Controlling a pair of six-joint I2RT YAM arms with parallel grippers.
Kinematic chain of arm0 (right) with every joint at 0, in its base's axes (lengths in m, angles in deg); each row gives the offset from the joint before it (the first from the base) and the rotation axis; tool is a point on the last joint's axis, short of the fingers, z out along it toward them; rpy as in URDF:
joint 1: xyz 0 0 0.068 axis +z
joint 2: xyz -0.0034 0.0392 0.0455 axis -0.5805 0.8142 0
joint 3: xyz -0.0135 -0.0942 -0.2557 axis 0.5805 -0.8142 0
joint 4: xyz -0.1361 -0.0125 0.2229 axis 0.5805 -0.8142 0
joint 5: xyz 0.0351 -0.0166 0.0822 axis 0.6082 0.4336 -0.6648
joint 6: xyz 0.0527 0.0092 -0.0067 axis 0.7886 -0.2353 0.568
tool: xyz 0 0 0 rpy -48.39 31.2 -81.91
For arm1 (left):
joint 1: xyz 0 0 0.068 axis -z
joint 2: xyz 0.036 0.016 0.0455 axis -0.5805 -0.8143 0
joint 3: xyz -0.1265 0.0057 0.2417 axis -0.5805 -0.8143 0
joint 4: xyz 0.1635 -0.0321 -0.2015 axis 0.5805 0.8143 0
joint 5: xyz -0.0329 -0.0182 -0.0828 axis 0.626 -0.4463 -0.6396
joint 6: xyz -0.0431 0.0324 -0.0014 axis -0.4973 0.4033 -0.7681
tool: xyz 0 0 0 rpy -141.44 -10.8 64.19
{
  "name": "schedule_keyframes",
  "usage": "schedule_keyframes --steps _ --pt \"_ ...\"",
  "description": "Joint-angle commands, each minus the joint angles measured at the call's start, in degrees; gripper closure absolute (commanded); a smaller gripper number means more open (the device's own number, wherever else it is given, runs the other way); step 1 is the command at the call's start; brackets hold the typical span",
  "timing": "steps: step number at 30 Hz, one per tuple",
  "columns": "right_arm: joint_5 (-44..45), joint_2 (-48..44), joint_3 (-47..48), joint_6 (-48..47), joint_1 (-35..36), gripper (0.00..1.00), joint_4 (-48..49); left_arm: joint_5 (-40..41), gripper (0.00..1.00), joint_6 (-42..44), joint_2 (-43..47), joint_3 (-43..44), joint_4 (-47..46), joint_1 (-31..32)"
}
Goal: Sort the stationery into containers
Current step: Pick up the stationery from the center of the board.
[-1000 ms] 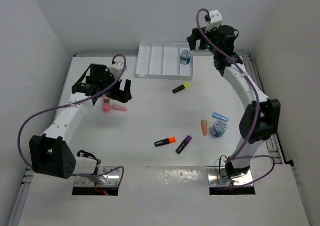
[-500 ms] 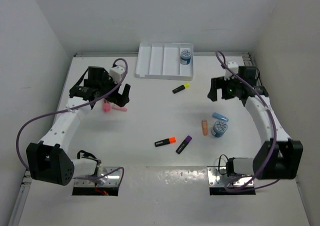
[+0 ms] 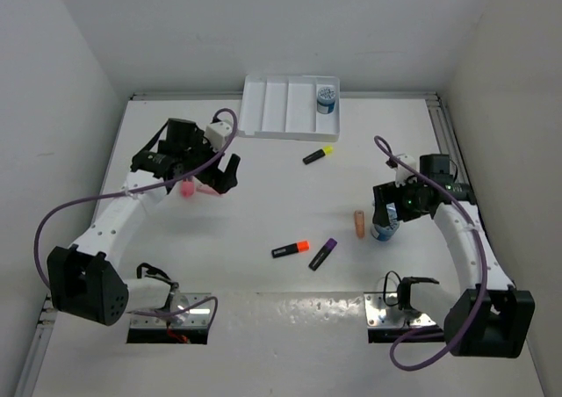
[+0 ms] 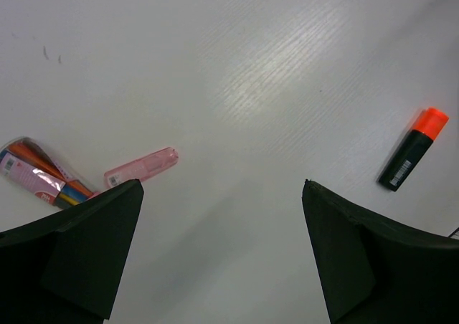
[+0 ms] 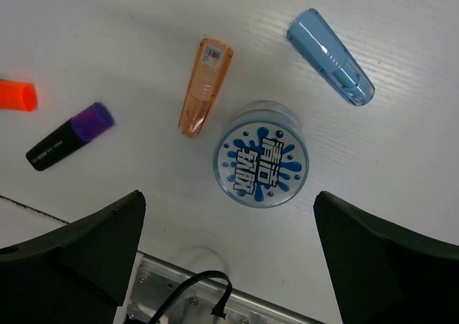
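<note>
The second blue round jar's lid (image 5: 261, 164) is below my right gripper, lined up between its open fingers. I should lower the fingers around it and close them.
The white four-compartment tray (image 3: 274, 107) stands at the far edge with one blue round piece (image 3: 327, 98) in its right compartment. My right gripper (image 3: 387, 211) is open above the second blue round piece (image 5: 261, 154), which lies between its open jaws (image 5: 229, 195). Beside it lie a peach stick (image 5: 206, 86), a light blue oblong piece (image 5: 331, 46) and the purple highlighter (image 5: 70, 135). My left gripper (image 3: 225, 172) is open and empty over bare table (image 4: 222, 188), right of the pink stick (image 4: 141, 166). The orange highlighter (image 3: 290, 249) and the yellow highlighter (image 3: 318, 155) lie mid-table.
A small clear packet of coloured items (image 4: 36, 175) lies left of the pink stick, under the left finger's edge. The right arm's metal base plate and a cable (image 5: 208, 295) sit at the table's near edge. White walls enclose the table on three sides.
My right arm has swung from above the tray down and nearer, over the blue round piece on the table. My left gripper has shifted slightly right, past the pink stick.
</note>
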Motion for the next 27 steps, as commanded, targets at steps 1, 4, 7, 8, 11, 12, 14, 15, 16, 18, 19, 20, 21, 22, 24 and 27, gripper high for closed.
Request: schedule_keyframes --steps 1,4,7,8,11,12,14,15,16,18,19,20,21,22,24,27 --pt "1.8 1.63 -1.34 0.51 -0.12 0.01 2.07 1.15 0.0 -0.8 1.82 0.06 -1.58 0.99" --pt "3.39 3.82 -2.49 1.13 0.58 0.01 4.7 2.12 0.0 -0.89 2.97 -1.61 -2.46 1.07" --pt "4.36 6.2 -2.76 2.01 1.28 0.01 6.11 2.47 0.0 -0.89 2.97 -2.05 -2.29 1.16" --pt "4.71 6.81 -3.02 2.1 1.55 0.01 6.81 2.47 0.0 -0.72 2.97 -2.05 -2.29 1.16" --pt "6.11 7.96 -3.81 2.27 2.78 0.01 8.83 2.91 0.0 -0.63 2.71 -1.96 -2.29 1.16" --pt "6.55 8.22 -4.34 2.27 3.04 0.01 9.28 3.0 0.0 -0.63 2.53 -1.96 -2.29 1.16" --pt "8.05 8.83 -4.69 2.36 3.57 0.03 10.59 3.0 0.0 -0.63 2.18 -1.7 -2.11 1.07" --pt "8.31 9.1 -4.87 2.45 3.57 0.04 10.77 3.09 0.0 -0.54 2.0 -1.7 -2.11 1.16" --pt "8.75 9.62 -4.96 2.36 3.57 0.05 11.21 3.09 0.0 -0.54 1.83 -1.7 -2.03 1.07" --pt "8.76 9.89 -5.31 2.01 3.57 0.12 11.39 3.35 0.0 -0.45 1.83 -1.7 -2.11 1.07" --pt "9.28 10.07 -5.48 1.92 3.57 0.15 11.74 3.35 0.0 -0.37 1.83 -1.79 -2.11 1.16" --pt "9.28 10.15 -5.74 1.83 3.57 0.22 11.92 3.53 0.0 -0.45 1.65 -1.96 -2.29 1.07" --pt "9.37 10.33 -5.83 1.75 3.57 0.26 12.18 3.61 0.0 -0.45 1.56 -2.05 -2.38 0.99" --pt "9.37 10.68 -5.92 1.57 3.57 0.3 12.27 3.62 0.0 -0.63 1.47 -2.14 -2.38 1.07" --pt "9.02 11.3 -5.92 1.57 3.57 0.42 12.27 3.62 0.0 -0.71 1.39 -2.23 -2.55 1.07" --pt "8.41 11.91 -5.57 1.39 3.57 0.6 11.92 3.62 0.0 -0.8 1.12 -2.23 -2.55 0.99"
